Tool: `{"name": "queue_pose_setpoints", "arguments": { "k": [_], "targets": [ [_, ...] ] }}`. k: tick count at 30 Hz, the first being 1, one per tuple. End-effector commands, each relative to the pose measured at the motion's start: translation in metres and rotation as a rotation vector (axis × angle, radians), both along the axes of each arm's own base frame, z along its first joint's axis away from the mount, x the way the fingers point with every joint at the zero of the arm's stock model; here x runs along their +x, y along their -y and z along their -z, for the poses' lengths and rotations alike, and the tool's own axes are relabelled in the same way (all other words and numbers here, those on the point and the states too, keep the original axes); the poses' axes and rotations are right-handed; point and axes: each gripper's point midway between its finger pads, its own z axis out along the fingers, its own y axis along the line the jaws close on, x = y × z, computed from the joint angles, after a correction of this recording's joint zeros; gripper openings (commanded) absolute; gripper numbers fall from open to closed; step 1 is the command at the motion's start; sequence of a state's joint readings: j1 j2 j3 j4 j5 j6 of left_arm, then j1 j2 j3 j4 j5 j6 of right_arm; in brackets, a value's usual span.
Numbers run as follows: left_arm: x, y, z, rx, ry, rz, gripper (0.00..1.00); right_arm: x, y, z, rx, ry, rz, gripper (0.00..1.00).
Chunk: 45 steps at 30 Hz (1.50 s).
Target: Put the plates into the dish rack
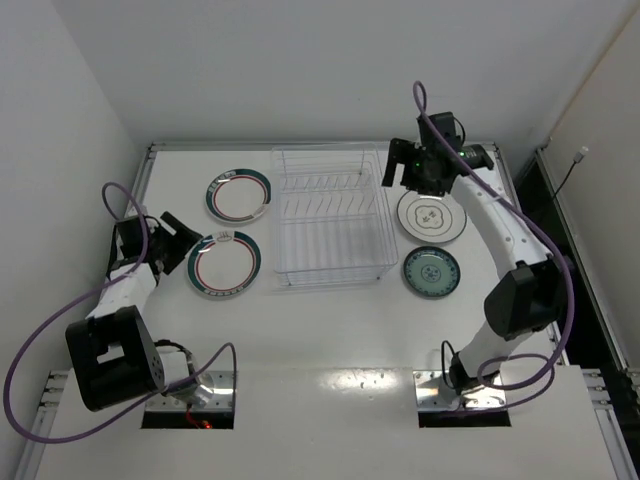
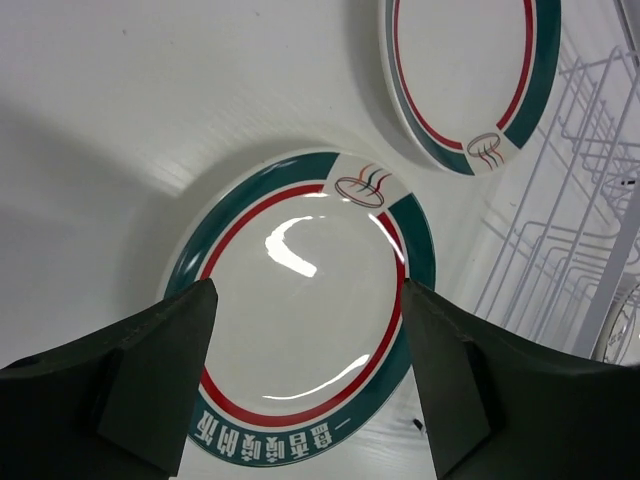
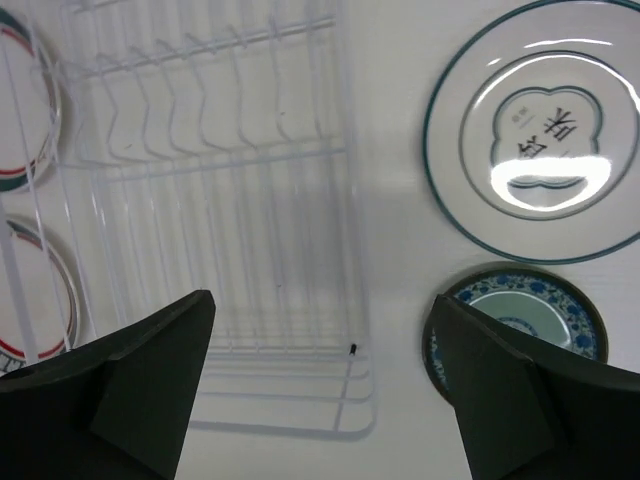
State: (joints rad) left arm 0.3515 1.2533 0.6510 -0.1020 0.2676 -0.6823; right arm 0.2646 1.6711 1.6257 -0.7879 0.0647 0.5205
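Observation:
The right gripper moves past the white plate and down next, then in onto that plate's rim, since open table lies on the plate's side away from the rack.
Four plates lie flat on the white table. Two teal-rimmed plates with a red ring sit left of the dish rack (image 1: 330, 215): the far one (image 1: 238, 196) and the near one (image 1: 224, 264). My left gripper (image 1: 187, 243) hovers open at the near plate's left edge. In the left wrist view that plate (image 2: 300, 300) shows between the spread fingers (image 2: 160, 380), untouched. Right of the rack lie a white plate with a centre motif (image 1: 431, 216) and a small teal-patterned plate (image 1: 432, 272). My right gripper (image 1: 392, 165) hangs open above the rack's far right corner, holding nothing.
The clear rack (image 3: 220, 180) holds nothing in its slots. In the right wrist view the white plate (image 3: 540, 130) and small plate (image 3: 520, 330) lie right of it. White walls close in the table on the left, back and right.

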Motion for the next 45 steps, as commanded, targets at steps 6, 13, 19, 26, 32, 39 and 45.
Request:
{"name": "queue_pose_setpoints", "arguments": {
  "k": [6, 13, 19, 26, 32, 39, 45],
  "targets": [
    [0.005, 0.013, -0.011, -0.016, 0.068, 0.064, 0.71, 0.017, 0.103, 0.022, 0.102, -0.073, 0.205, 0.95],
    [0.008, 0.019, -0.015, -0.036, 0.103, 0.091, 0.71, 0.004, 0.207, 0.107, 0.565, -0.191, 0.519, 0.85],
    [0.009, 0.020, -0.014, -0.041, 0.105, 0.098, 0.71, 0.008, 0.246, 0.140, 0.568, -0.201, 0.578, 0.84],
    [0.009, 0.022, -0.009, -0.054, 0.088, 0.105, 0.71, 0.012, 0.237, 0.187, 0.637, -0.307, 0.547, 0.70],
    [0.009, 0.022, -0.009, -0.054, 0.088, 0.105, 0.71, 0.018, 0.214, 0.210, 0.614, -0.367, 0.512, 0.55],
    [0.009, 0.022, -0.003, -0.061, 0.071, 0.104, 0.71, 0.042, 0.192, 0.213, 0.587, -0.391, 0.444, 0.20],
    [0.008, 0.022, -0.003, -0.057, 0.060, 0.110, 0.71, 0.041, 0.209, 0.191, 0.459, -0.338, 0.491, 0.00]
  ]
}}
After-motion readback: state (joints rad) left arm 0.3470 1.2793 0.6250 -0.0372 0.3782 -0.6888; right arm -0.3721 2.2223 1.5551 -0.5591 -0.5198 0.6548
